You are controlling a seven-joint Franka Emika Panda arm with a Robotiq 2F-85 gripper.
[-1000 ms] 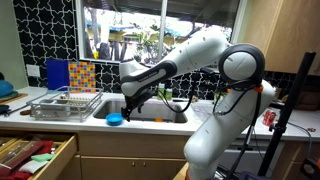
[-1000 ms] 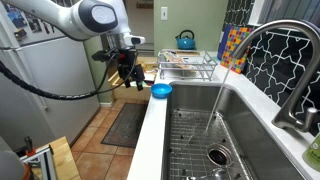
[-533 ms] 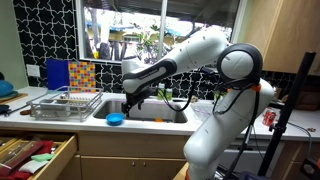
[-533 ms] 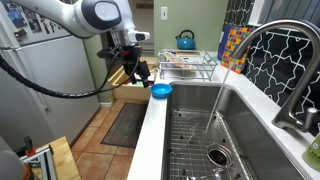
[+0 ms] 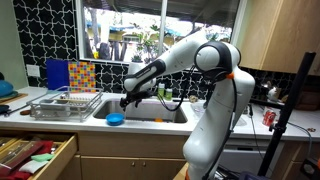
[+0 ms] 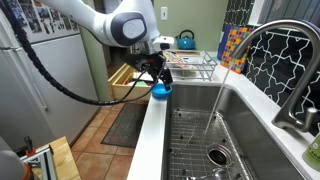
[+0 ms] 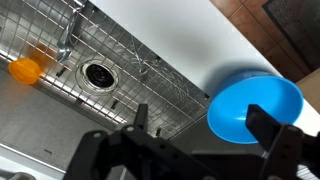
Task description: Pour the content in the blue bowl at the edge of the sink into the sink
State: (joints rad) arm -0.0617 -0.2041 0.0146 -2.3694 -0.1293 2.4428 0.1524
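Note:
The bowl's sink-side rim (image 5: 122, 117) (image 7: 210, 114) shows between my open fingers, so my gripper should next go down toward the bowl, straddle that rim and close.
The blue bowl (image 5: 115, 119) sits on the counter at the front edge of the sink (image 5: 150, 112); it also shows in an exterior view (image 6: 161, 90) and in the wrist view (image 7: 255, 108). Its inside looks plain blue; I cannot make out any content. My gripper (image 5: 128, 98) hovers just above the bowl, seen over it in an exterior view (image 6: 160, 74). In the wrist view the gripper (image 7: 205, 125) is open and empty. One finger is over the sink's wire grid (image 7: 120, 60), the other is by the bowl's rim.
A dish rack (image 5: 65, 103) stands beside the sink, with a colourful board (image 5: 80, 73) behind it. The faucet (image 6: 265, 50) arches over the basin. An orange object (image 7: 25, 70) lies in the sink near the drain (image 7: 100, 73). A drawer (image 5: 35, 155) hangs open below the counter.
The arm has swung from beside the counter toward the sink. The gripper now hangs over the blue bowl. The bowl has not moved.

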